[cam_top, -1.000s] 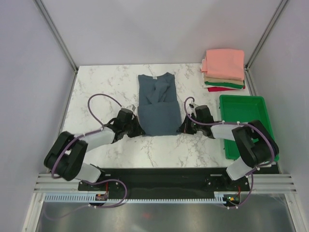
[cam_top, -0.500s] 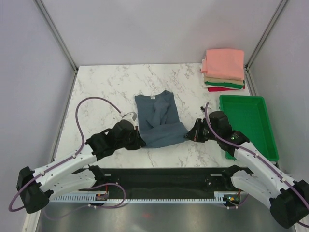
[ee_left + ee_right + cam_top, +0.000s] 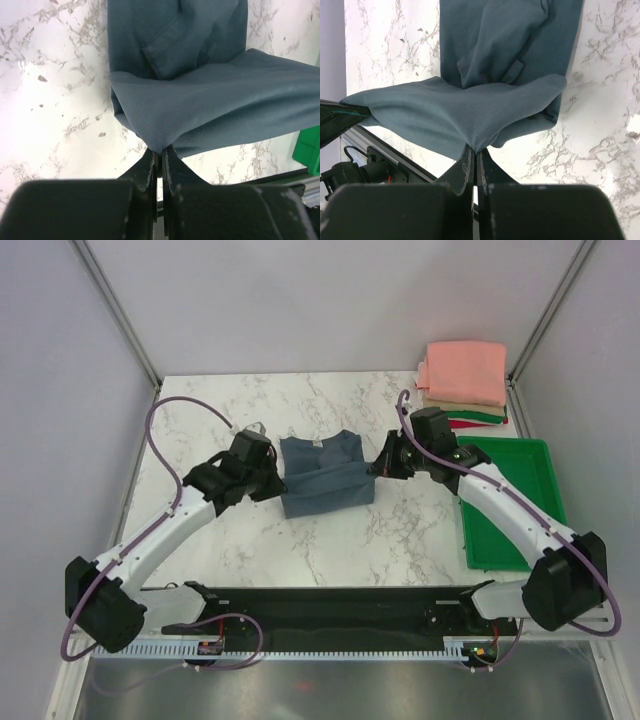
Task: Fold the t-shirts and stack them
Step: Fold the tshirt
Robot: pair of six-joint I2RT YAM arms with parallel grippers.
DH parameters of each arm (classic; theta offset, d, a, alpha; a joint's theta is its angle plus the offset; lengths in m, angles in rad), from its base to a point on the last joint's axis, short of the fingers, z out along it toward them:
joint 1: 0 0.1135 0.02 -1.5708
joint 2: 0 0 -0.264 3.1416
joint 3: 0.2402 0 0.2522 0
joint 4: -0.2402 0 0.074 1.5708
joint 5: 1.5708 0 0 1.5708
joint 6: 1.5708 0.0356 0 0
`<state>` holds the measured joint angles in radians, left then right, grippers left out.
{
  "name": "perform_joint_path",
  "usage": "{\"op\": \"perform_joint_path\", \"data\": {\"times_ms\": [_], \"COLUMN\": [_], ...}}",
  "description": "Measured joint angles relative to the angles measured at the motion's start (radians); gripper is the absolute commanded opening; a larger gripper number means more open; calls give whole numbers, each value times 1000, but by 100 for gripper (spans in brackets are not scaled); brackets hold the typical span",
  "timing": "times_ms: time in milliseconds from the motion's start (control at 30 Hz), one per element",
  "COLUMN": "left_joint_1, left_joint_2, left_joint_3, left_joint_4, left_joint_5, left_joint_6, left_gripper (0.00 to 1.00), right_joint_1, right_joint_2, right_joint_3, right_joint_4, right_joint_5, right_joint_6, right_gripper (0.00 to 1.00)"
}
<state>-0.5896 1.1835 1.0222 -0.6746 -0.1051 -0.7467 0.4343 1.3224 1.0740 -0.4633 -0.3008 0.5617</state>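
The shirt's corner goes outward in my left gripper next, then down onto the shirt's lower layer's still uncovered far end (image 3: 288, 444) for release, since that end lies outward and below.
The slate blue-grey t-shirt (image 3: 325, 480) lies mid-table with its near half lifted and carried over its far half. My left gripper (image 3: 276, 483) is shut on the shirt's left bottom corner (image 3: 160, 142). My right gripper (image 3: 377, 468) is shut on the right bottom corner (image 3: 477, 145). The held hem hangs stretched between them above the lower layer (image 3: 175, 35), which rests on the marble. A stack of folded t-shirts (image 3: 463, 385), salmon-pink on top with tan, green and red below, sits at the far right corner.
A green plastic tray (image 3: 520, 490) stands at the right edge, partly beneath my right arm. White marble table (image 3: 220, 410) runs to grey walls at the back and sides. A black base rail lies along the near edge.
Both grippers have lifted the shirt's near hem and carried it away from the bases over the shirt, so the shirt is now folded shorter.
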Motion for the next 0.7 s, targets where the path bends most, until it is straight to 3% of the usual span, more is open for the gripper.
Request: {"op": "perform_joint_path", "data": {"times_ms": [267, 433, 467, 533, 567, 600, 700], "left_joint_1": [178, 301, 324, 368, 389, 408, 445], "left_joint_2": [228, 477, 552, 721, 818, 925, 1199], "left_joint_3": [176, 394, 457, 622, 721, 834, 1153], "left_joint_4": [-6, -17, -17, -31, -35, -54, -123], "left_joint_5": [149, 253, 275, 342, 378, 406, 460], "left_joint_6": [100, 158, 168, 192, 204, 212, 242], "left_gripper": [2, 4, 6, 33, 41, 49, 68], "right_joint_1": [-47, -78, -87, -106, -117, -129, -158], "right_joint_2": [269, 477, 538, 671, 742, 814, 994], "right_joint_3": [224, 425, 494, 647, 731, 818, 1052], "right_joint_4": [-22, -33, -38, -40, -49, -59, -94], "right_joint_5": [-32, -43, -44, -47, -44, -42, -38], "right_joint_6": [-32, -35, -34, -24, -19, -19, -28], "right_gripper": [0, 0, 12, 49, 92, 98, 98]}}
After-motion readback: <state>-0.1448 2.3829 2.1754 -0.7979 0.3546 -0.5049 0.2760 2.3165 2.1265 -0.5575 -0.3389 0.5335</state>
